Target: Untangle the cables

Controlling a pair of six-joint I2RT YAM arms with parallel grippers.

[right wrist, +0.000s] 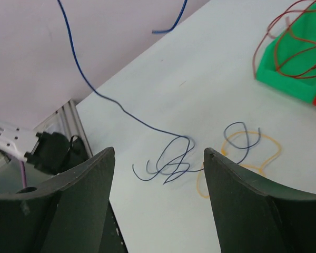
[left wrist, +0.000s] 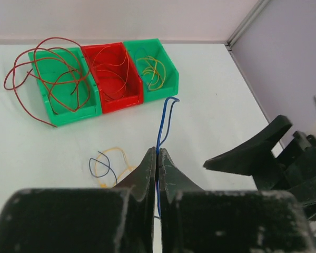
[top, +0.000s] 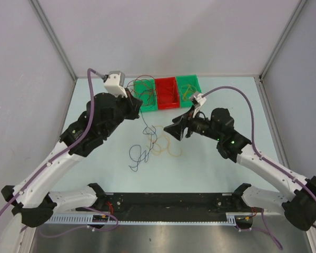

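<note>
My right gripper moves down and to the left in the top view onto the part of the blue cable entering that tangle (right wrist: 185,136) next, since the blue cable runs into a loose tangle.
My left gripper (top: 135,109) is shut on a thin blue cable (left wrist: 164,120), pinched between its closed jaws (left wrist: 158,154) and lifted off the table. The cable runs down to a loose blue tangle (top: 139,155) on the table, which also shows in the right wrist view (right wrist: 168,164). A yellow loop (top: 166,148) crossed by a dark blue strand lies beside it (right wrist: 253,154). My right gripper (top: 175,132) is open and empty, hovering above the yellow loop (right wrist: 158,152).
Three bins stand at the back: a green one (left wrist: 56,117) with red-brown cables spilling out, a red one (left wrist: 116,103) with orange cables, and a green one (left wrist: 170,79) with yellow cables. White walls enclose the table.
</note>
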